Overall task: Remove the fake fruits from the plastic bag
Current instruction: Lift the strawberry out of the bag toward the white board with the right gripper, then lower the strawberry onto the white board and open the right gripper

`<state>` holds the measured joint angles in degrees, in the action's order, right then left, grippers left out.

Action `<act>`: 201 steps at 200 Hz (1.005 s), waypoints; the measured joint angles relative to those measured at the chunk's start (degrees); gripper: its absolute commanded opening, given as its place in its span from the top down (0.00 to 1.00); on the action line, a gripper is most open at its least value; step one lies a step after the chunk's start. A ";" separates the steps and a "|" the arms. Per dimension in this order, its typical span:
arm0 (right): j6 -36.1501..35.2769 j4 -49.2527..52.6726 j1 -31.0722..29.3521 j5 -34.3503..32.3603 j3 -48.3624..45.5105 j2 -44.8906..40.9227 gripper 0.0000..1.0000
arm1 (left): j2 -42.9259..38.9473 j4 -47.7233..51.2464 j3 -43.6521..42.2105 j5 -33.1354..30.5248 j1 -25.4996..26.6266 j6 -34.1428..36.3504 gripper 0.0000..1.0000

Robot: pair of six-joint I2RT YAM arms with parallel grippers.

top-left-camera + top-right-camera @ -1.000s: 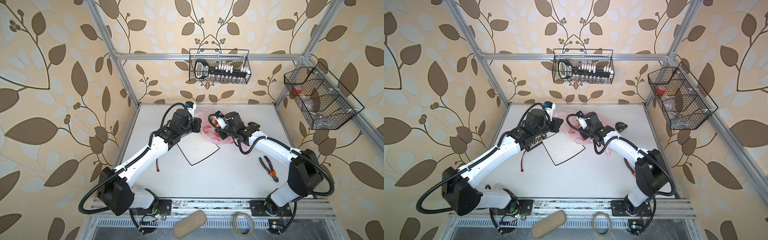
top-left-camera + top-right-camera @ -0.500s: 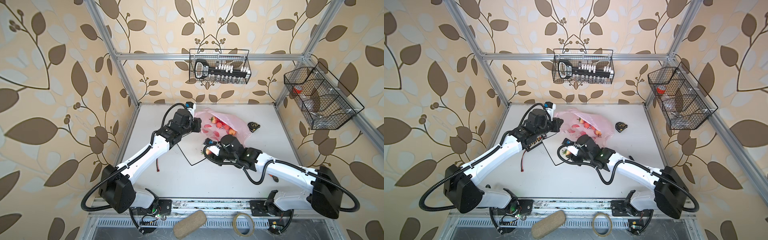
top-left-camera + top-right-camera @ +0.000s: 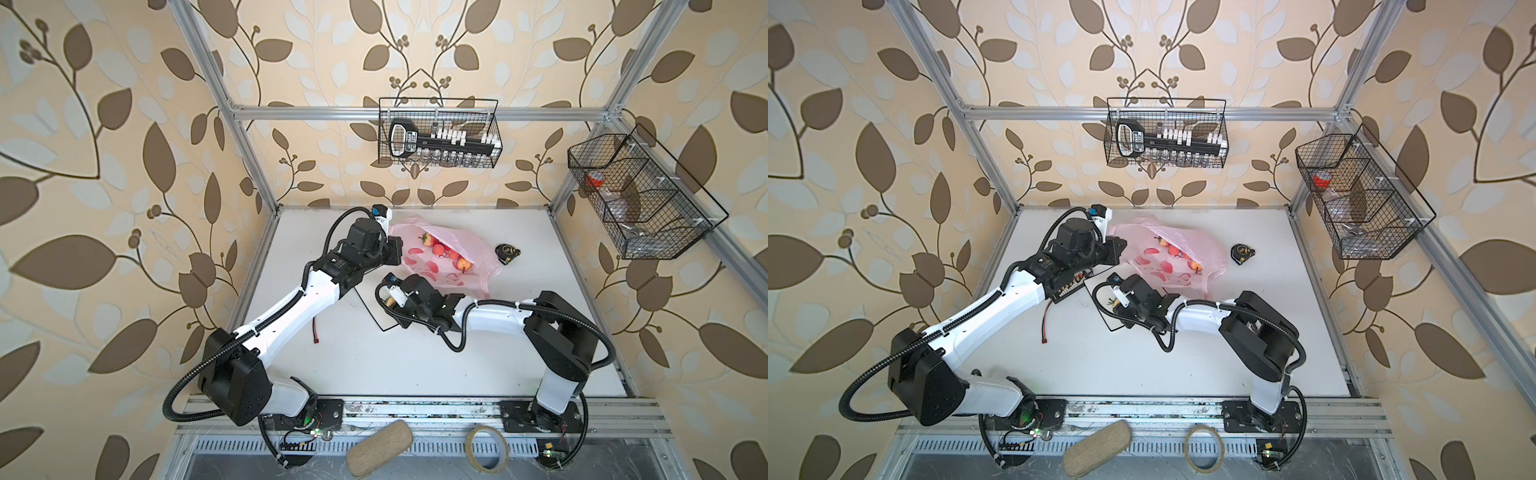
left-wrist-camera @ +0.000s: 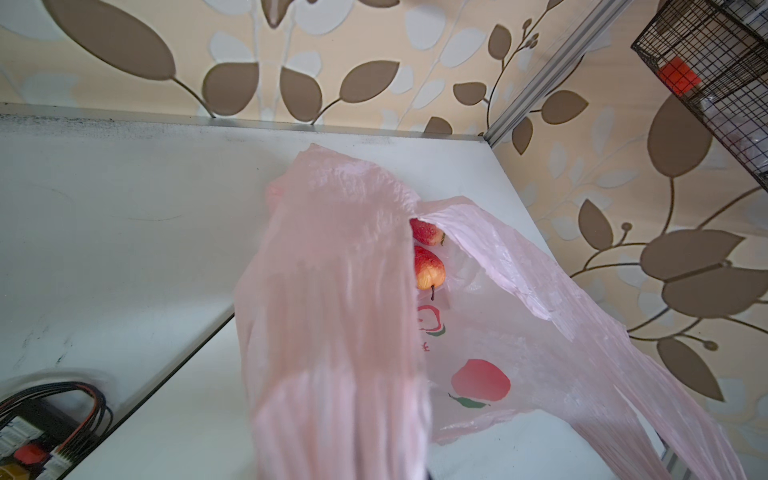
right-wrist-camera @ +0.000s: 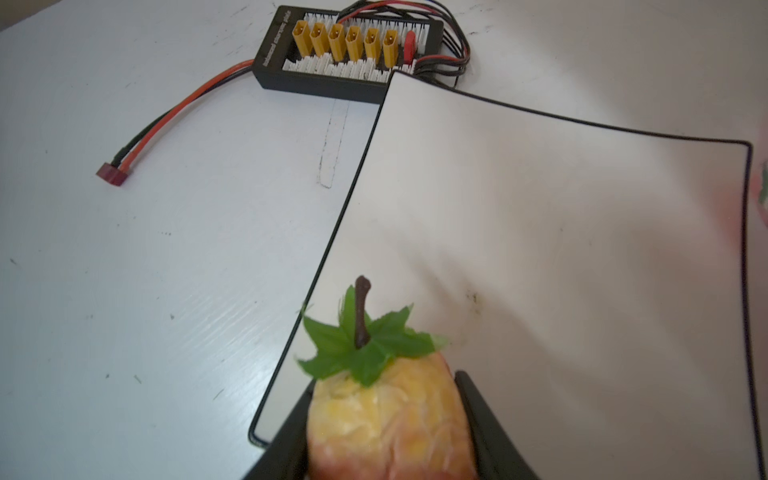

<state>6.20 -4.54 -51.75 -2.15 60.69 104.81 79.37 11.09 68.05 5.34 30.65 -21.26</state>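
My right gripper brings the strawberry down onto the near part of the white plate and releases it next, as that bare spot lies below the gripper.
The pink plastic bag (image 3: 465, 253) (image 3: 1204, 245) lies at the back of the table with its mouth held up. My left gripper (image 3: 395, 245) (image 3: 1117, 249) is shut on the bag's edge, and in the left wrist view the stretched film (image 4: 332, 332) hides the fingers. Fake fruits (image 3: 438, 249) (image 3: 1173, 249) (image 4: 428, 266) show inside the bag. My right gripper (image 3: 389, 300) (image 5: 385, 380) is shut on one fake fruit (image 5: 386, 419), a strawberry with a green cap and dark stem, over a corner of the white plate (image 3: 374, 316) (image 5: 540, 249).
A black connector board (image 5: 353, 45) with a red-black cable (image 3: 316, 328) lies left of the plate. A black tape measure (image 3: 508, 252) sits right of the bag. Wire baskets (image 3: 438, 139) (image 3: 636, 199) hang on the back and right walls.
My right gripper has left the bag with a strawberry and swung toward the front, over the plate. The left gripper has stayed holding the bag.
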 measured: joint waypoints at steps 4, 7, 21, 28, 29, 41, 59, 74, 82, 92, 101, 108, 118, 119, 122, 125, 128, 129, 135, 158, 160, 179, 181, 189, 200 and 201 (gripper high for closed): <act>0.26 -0.07 0.00 -0.22 0.48 0.50 0.70 | 0.00 0.04 0.00 0.00 0.00 0.00 1.00; 0.46 -0.11 0.00 -0.31 0.87 0.90 0.70 | 0.00 0.07 0.00 0.00 0.00 0.00 1.00; 1.31 -0.44 0.00 -0.68 1.86 2.27 0.69 | 0.00 0.20 0.00 -0.02 0.00 0.00 1.00; 1.75 -0.50 0.00 -0.76 2.05 2.86 0.68 | 0.00 0.26 0.00 -0.07 0.00 0.00 1.00; 1.77 -0.52 0.00 -0.83 2.08 2.99 0.68 | 0.00 0.26 0.00 -0.07 0.00 0.00 1.00; 2.38 -0.55 0.00 -0.87 2.12 3.96 0.66 | 0.00 0.28 0.00 -0.17 0.00 0.00 1.00; 2.99 -0.72 0.00 -0.68 2.21 5.44 0.61 | 0.00 0.31 0.00 -0.55 0.00 0.00 1.00; 3.50 -0.76 0.07 -0.35 2.91 5.81 0.54 | 0.00 0.31 0.00 -0.92 0.00 0.00 1.00; 3.87 -0.76 0.04 -0.20 3.10 6.08 0.49 | 0.00 0.31 0.00 -1.01 0.00 0.00 1.00; 4.24 -0.83 0.04 -0.17 3.17 6.19 0.45 | -0.02 0.31 0.00 -1.03 0.00 0.04 1.00; 4.31 -0.74 0.04 -0.15 3.17 6.19 0.42 | -0.02 0.31 0.00 -1.03 0.00 0.07 1.00; 4.33 -0.68 0.02 -0.20 3.17 6.19 0.40 | -0.02 0.31 0.00 -1.03 0.00 0.09 1.00; 4.39 -0.66 0.00 -0.20 3.17 6.19 0.37 | -0.02 0.31 0.00 -1.03 0.00 0.13 1.00; 4.33 -0.66 0.00 -0.20 3.17 6.19 0.37 | -0.02 0.31 0.00 -1.03 0.00 0.13 1.00; 4.24 -0.66 0.00 -0.20 3.17 6.19 0.35 | -0.02 0.31 0.00 -1.03 0.00 0.13 1.00; 4.28 -0.70 0.00 -0.20 3.17 6.16 0.32 | -0.02 0.31 0.00 -1.03 0.00 0.17 1.00; 4.09 -0.70 0.00 -0.20 3.17 6.16 0.32 | -0.02 0.31 0.00 -1.03 0.00 0.20 1.00; 4.11 -0.72 0.00 -0.17 3.15 6.14 0.32 | -0.02 0.31 0.00 -1.03 0.00 0.20 1.00; 3.76 -0.81 -0.02 -0.17 2.99 5.95 0.31 | -0.02 0.31 0.00 -1.03 0.00 0.24 1.00; 2.16 -0.85 -0.37 0.46 0.28 2.32 0.31 | -0.02 0.31 0.00 -1.05 0.00 0.28 1.00; 2.01 -0.87 -0.42 0.44 0.04 2.03 0.31 | -0.02 0.31 0.00 -1.07 0.00 0.28 1.00; 0.20 -1.01 -1.38 1.51 -3.39 -4.02 0.32 | -0.02 0.31 0.00 -1.11 0.00 0.28 1.00; 0.13 -1.07 -1.46 1.55 -3.69 -4.50 0.33 | -0.02 0.31 0.00 -1.11 0.00 0.26 1.00; -0.50 -1.18 -1.95 1.99 -5.33 -7.54 0.33 | -0.02 0.28 0.00 -1.14 0.00 0.28 1.00; -1.55 -1.51 -2.56 2.51 -7.78 -11.74 0.33 | -0.02 0.28 0.00 -1.14 0.00 0.28 1.00; -1.62 -1.53 -2.60 2.56 -7.96 -12.00 0.33 | -0.02 0.28 0.00 -1.14 0.00 0.26 1.00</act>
<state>4.58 -6.07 -54.35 0.40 52.73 92.82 79.35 11.38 68.05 4.21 30.65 -20.99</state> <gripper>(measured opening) 0.672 0.047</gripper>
